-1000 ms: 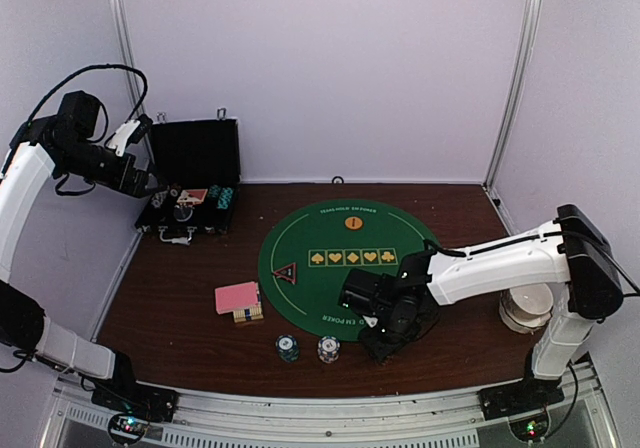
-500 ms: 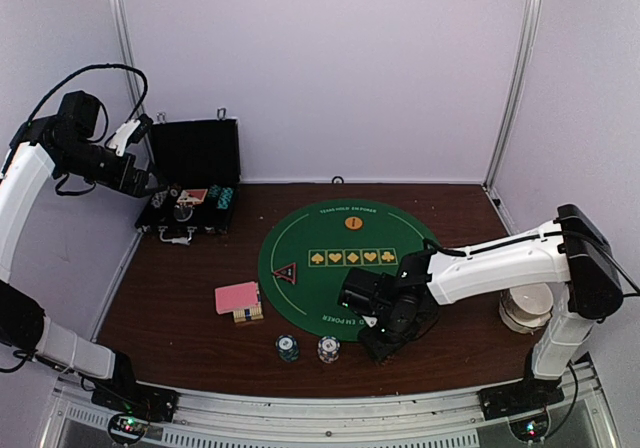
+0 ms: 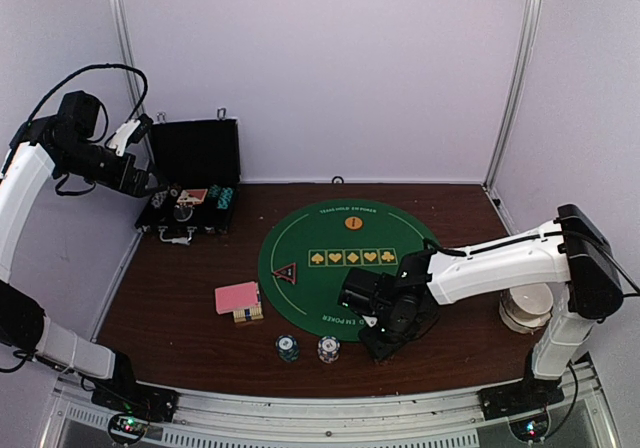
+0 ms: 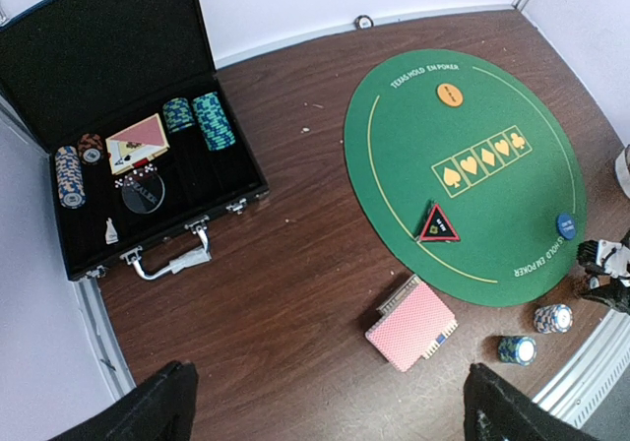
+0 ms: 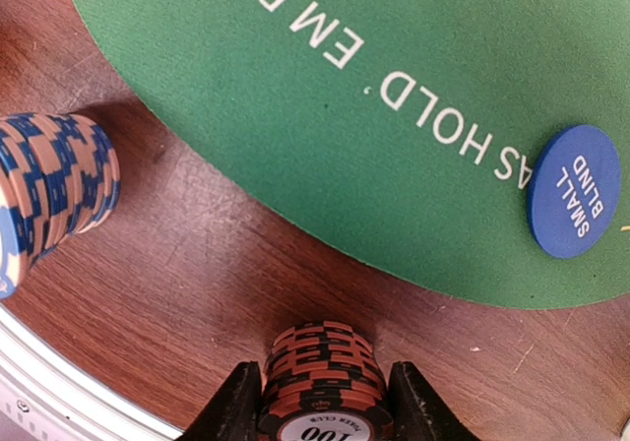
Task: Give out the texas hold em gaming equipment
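The bare green beside the orange button (image 3: 353, 223) lies outward of my right gripper, so it rises next, crosses the mat (image 3: 300, 238) and lowers the chips there to release.
My right gripper (image 3: 377, 344) (image 5: 321, 402) is shut on a red-brown poker chip stack (image 5: 323, 377) standing on the wood just off the near edge of the green mat (image 3: 300, 238). A teal chip stack (image 3: 288, 347) and a pale striped stack (image 3: 328, 348) (image 5: 49, 200) stand to its left. The blue disc button (image 5: 574, 191) lies on the mat's near edge, the orange button (image 3: 353, 223) at its far side and the red-black triangle marker (image 3: 285, 274) at its left. Pink-backed cards (image 3: 237, 298) lie left of the mat. My left gripper (image 3: 150, 180) (image 4: 325, 407) is open and empty, high by the case.
The open black case (image 3: 190, 183) at the back left holds more chip stacks and cards (image 4: 138, 144). A white paper cup (image 3: 527, 308) stands at the right by the right arm's base. The table's near edge runs just in front of the chip stacks.
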Controlling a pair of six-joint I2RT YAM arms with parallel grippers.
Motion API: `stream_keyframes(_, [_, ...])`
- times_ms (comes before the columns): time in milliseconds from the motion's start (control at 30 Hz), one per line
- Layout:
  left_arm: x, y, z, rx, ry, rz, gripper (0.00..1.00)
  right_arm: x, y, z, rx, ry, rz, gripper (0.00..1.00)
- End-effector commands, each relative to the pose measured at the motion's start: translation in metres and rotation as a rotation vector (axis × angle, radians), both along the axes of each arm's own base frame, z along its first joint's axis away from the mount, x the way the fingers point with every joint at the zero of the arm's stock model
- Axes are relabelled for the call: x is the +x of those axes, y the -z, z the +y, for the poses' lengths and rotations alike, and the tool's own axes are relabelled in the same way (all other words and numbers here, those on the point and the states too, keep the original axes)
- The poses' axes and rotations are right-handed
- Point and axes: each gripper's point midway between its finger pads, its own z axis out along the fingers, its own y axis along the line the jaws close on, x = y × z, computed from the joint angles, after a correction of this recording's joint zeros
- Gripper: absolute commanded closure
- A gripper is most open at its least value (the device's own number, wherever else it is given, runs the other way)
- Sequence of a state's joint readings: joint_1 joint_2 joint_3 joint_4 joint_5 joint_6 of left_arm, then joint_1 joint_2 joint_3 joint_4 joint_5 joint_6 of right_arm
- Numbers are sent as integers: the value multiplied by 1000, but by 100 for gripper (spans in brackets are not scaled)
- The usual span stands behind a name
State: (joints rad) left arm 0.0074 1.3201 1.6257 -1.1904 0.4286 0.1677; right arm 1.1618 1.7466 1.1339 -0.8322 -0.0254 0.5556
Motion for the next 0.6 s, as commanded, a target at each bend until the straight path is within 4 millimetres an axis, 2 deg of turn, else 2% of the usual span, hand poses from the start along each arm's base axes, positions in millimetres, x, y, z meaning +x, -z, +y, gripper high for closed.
stream_keyframes(0, [-4, -16, -1, -5, 18, -51, 2, 0, -3, -3, -16, -7, -16, 76])
stream_keyframes(67, [-4, -16, -1, -5, 19, -50, 2, 5, -10, -4, -20, -9, -41, 82])
stream_keyframes(233, [-4, -18, -2, -7, 21, -54, 2, 11, -37, 4, 13, -16, -72, 89])
stream_keyframes(467, [-5, -19, -2, -3, 24, -53, 2, 25, -70, 12, 48, -13, -113, 91])
stream_keyframes(567, [-5, -20, -1, -1, 25, -53, 2, 42, -83, 12, 65, 19, -130, 91])
